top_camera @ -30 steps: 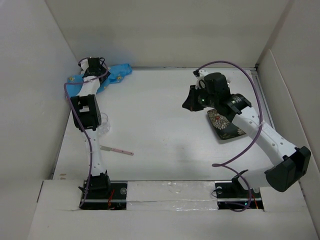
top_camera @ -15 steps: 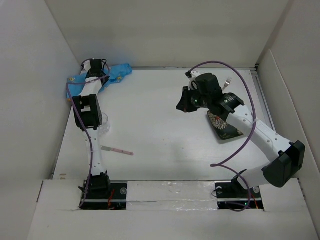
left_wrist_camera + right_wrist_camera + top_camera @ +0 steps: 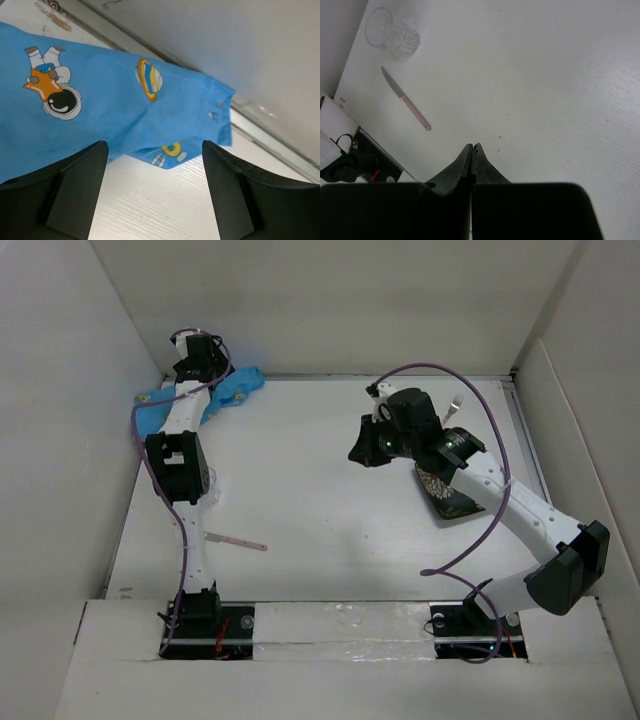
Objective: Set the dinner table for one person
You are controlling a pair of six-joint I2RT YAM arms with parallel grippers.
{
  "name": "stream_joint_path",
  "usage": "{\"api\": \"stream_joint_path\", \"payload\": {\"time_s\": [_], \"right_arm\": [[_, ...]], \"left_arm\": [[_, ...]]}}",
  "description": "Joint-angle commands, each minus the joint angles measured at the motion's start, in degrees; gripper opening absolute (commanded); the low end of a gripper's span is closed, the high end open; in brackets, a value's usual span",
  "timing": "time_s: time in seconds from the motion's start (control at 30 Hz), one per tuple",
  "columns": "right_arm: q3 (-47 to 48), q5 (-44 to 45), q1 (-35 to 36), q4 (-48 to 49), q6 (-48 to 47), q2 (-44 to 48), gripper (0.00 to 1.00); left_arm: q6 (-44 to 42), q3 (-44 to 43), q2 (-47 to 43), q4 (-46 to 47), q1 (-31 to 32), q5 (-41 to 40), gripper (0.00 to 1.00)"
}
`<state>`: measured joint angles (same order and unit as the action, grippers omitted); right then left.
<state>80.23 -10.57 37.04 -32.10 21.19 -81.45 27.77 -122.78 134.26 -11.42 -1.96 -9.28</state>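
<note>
Next, my left gripper lowers its open fingers onto the placemat's near folded edge [image 3: 217, 403] [image 3: 124, 149] below it and closes, since the fold shows between them.
The dinner table [image 3: 320, 500] is the white tabletop. A blue cartoon-print placemat [image 3: 225, 392] lies crumpled in the far left corner. My left gripper [image 3: 197, 355] hovers over it, open and empty. In the left wrist view the placemat [image 3: 100, 100] fills the top and the gripper [image 3: 155, 192] stands over bare table just short of its edge. My right gripper [image 3: 362, 452] is shut and empty above the table's middle, left of a dark patterned plate [image 3: 450, 490]. The right wrist view shows the shut gripper [image 3: 471, 148], a clear glass [image 3: 392, 35] and a pink-handled knife [image 3: 405, 105].
The glass [image 3: 205, 480] stands by the left arm and the knife [image 3: 235, 540] lies near the front left. A fork [image 3: 455, 403] lies at the back right beyond the plate. White walls close in the table on the left, back and right.
My left gripper has moved farther back toward the rear wall over the placemat. My right gripper has swung left, away from the plate.
</note>
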Motion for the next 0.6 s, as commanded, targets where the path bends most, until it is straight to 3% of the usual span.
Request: {"api": "stream_joint_path", "payload": {"time_s": [0.0, 0.23, 0.33, 0.37, 0.43, 0.47, 0.57], "right_arm": [[2.9, 0.5, 0.8, 1.5, -0.7, 1.2, 0.0], [2.8, 0.8, 2.5, -0.1, -0.1, 0.3, 0.0], [3.2, 1.1, 3.6, -0.6, 0.5, -0.3, 0.0], [3.3, 1.2, 3.6, -0.8, 0.6, -0.4, 0.0], [3.4, 1.8, 4.3, -0.9, 0.8, -0.6, 0.0], [3.4, 2.1, 4.9, -0.9, 1.0, -0.6, 0.0], [3.6, 2.9, 5.4, -1.0, 1.2, -0.6, 0.0]], "left_arm": [[-5.0, -2.8, 2.9, -3.7, 0.5, -2.1, 0.73], [-6.1, -7.3, 10.3, -4.7, -0.7, 7.2, 0.75], [-2.8, -9.4, 12.3, -5.5, -2.5, 12.6, 0.69], [-2.3, -9.4, 12.3, -5.2, -2.5, 12.7, 0.6], [-2.7, -9.4, 12.3, -4.2, -2.5, 12.6, 0.52], [-2.8, -9.5, 12.2, -4.1, -2.5, 12.6, 0.39], [-2.9, -9.6, 12.3, -4.4, -2.5, 12.8, 0.18]]}}
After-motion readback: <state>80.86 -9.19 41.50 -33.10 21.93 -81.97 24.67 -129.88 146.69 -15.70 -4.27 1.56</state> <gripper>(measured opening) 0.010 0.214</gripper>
